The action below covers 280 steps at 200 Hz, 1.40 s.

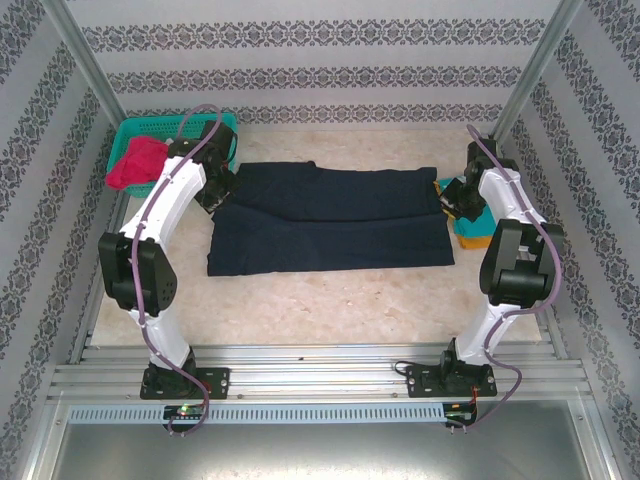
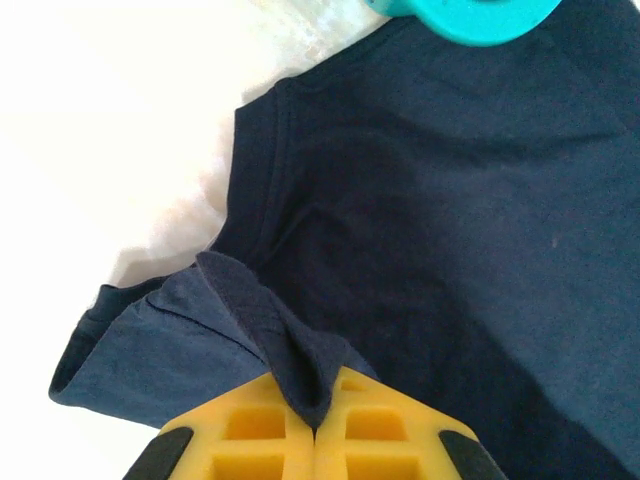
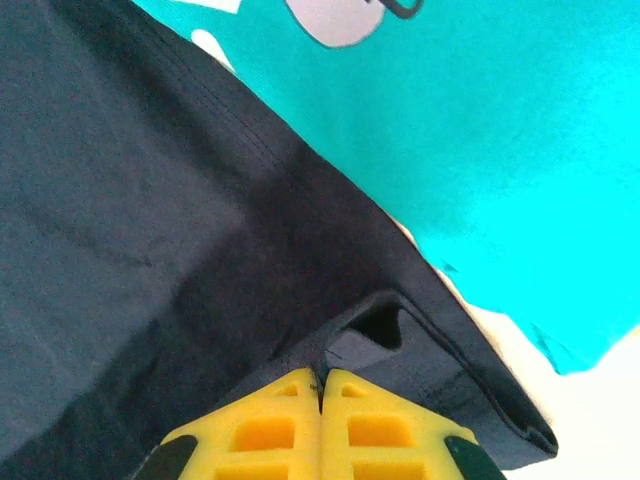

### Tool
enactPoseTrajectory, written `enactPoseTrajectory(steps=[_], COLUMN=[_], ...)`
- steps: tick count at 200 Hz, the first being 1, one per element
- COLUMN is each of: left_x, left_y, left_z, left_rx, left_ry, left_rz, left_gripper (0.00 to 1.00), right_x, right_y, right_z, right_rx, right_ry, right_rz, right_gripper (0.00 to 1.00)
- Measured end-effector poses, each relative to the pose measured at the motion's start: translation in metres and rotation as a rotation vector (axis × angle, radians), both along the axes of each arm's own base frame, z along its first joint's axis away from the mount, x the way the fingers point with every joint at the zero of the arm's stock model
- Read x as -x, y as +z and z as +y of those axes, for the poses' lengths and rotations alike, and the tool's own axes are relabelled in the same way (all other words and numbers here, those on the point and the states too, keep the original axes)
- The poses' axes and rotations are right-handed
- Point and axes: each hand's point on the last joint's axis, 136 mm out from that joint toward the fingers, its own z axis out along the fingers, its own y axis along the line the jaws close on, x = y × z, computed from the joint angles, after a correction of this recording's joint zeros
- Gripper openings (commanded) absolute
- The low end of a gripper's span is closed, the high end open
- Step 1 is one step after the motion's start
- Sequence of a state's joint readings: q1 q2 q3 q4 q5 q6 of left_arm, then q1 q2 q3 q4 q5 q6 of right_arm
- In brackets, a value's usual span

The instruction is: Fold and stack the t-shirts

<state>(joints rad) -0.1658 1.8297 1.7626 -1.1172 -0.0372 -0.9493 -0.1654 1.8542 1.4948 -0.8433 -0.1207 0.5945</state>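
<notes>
The robot's right gripper should move slightly outward with care beside the teal t-shirt and let go of the navy hem (image 3: pixel 350 350), since the folded navy cloth already lies flat across the shirt.
A large dark navy t-shirt (image 1: pixel 330 225) lies spread across the middle of the table, partly folded over itself. My left gripper (image 1: pixel 215 195) is at its left end, shut on a pinched fold of navy cloth (image 2: pixel 300 370) between its yellow fingers (image 2: pixel 240 430). My right gripper (image 1: pixel 455 195) is at the shirt's right end, shut on the navy hem (image 3: pixel 350 350). A teal t-shirt with white lettering (image 3: pixel 470 130) lies just beyond that hem, on top of an orange one (image 1: pixel 467 237). A pink-red t-shirt (image 1: pixel 137 163) hangs over the basket.
A teal plastic mesh basket (image 1: pixel 195 125) stands at the back left, its rim (image 2: pixel 470 20) close to the navy shirt's far edge. Patterned walls and two metal posts close in the table on three sides. The arms' bases sit on rails at the near edge.
</notes>
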Motion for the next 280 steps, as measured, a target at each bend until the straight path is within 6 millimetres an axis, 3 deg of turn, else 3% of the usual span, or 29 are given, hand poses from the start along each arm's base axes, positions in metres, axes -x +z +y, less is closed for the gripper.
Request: enactPoseTrajectory(steps=[179, 280], left_x=[-0.041, -0.049], left_y=[-0.015, -0.03], left_z=[-0.006, -0.009], left_rx=[0.01, 0.012], left_ry=[-0.042, -0.053], left_rz=[0.022, 0.054], left_gripper=[0.0, 0.0], right_x=[-0.02, -0.022], right_y=[-0.018, -0.019], right_z=[0.0, 0.002], right_rx=[-0.009, -0.024], right_ry=[0.003, 0.001], right_rz=[0.023, 0.02], right_gripper=[0.0, 0.0])
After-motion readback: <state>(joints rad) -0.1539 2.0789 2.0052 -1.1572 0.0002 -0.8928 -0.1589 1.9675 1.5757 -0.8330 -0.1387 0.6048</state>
